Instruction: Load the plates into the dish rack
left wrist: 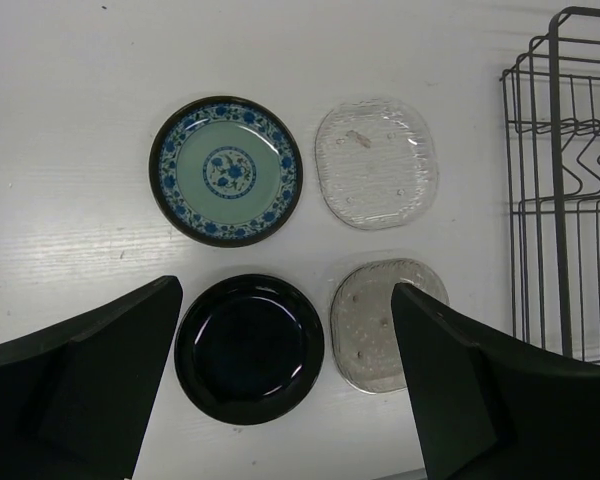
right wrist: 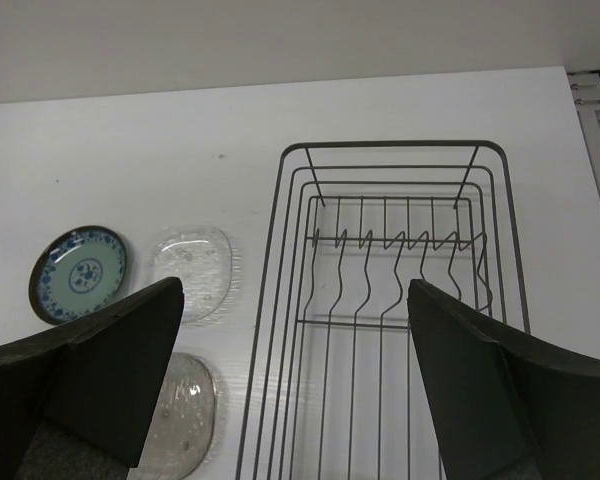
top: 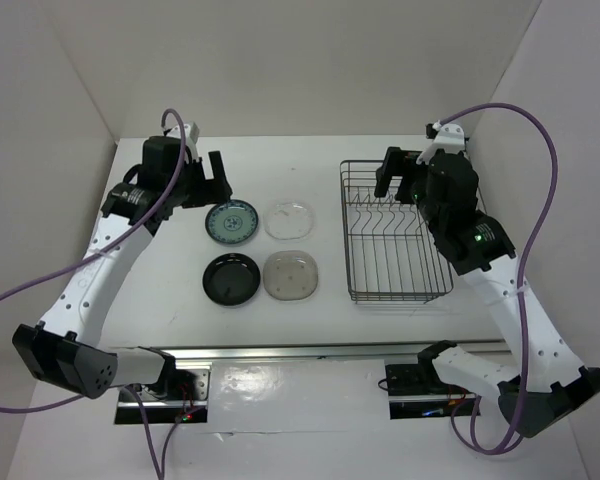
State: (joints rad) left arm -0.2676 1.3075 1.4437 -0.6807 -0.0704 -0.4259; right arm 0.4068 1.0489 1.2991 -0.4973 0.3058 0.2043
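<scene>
The blue-green patterned plate (top: 232,221) is below, so my left gripper should next move down onto the blue-green plate's rim at the spot farthest from the glass plate. The bare table there leaves room for my fingers.
The plates lie flat in a square on the white table: a blue-green patterned plate (top: 232,221) (left wrist: 226,171), a clear glass plate (top: 289,220) (left wrist: 376,163), a glossy black plate (top: 231,279) (left wrist: 249,349) and a grey-beige plate (top: 291,275) (left wrist: 377,325). The dark wire dish rack (top: 394,232) (right wrist: 390,300) stands to their right with nothing in it. My left gripper (top: 205,180) (left wrist: 285,385) hangs open and empty high over the plates. My right gripper (top: 395,175) (right wrist: 295,385) hangs open and empty above the rack's far end.
White walls close in the table at the back and both sides. A metal rail (top: 310,352) with the arm bases runs along the near edge. Purple cables loop from both arms.
</scene>
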